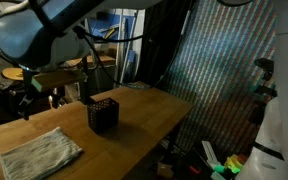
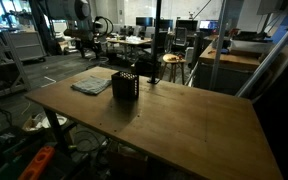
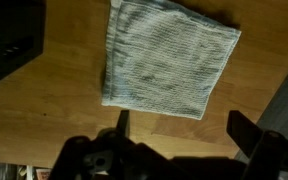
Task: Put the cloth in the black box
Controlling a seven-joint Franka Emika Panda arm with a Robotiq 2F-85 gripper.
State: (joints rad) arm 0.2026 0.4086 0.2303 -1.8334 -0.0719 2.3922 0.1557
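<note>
The cloth lies flat on the table below my open gripper. I should bring my gripper down past the cloth's near edge onto the cloth just inside and close.
The cloth (image 3: 169, 65), a pale grey-green towel, lies flat on the wooden table and fills the upper middle of the wrist view. It also shows in both exterior views (image 1: 41, 152) (image 2: 91, 84). The black box (image 1: 104, 115) (image 2: 125, 85) stands upright on the table beside the cloth, and its dark side shows at the left edge of the wrist view (image 3: 9, 45). My gripper (image 3: 184, 128) hangs above the table just short of the cloth's near edge. It is open, with nothing between its fingers (image 3: 123, 124).
The wooden table (image 2: 184, 125) stretches well beyond the box. Its edge (image 3: 284, 85) runs close to the cloth's right side. A striped curtain (image 1: 219, 70) hangs past the table. Desks and chairs (image 2: 174, 65) stand behind.
</note>
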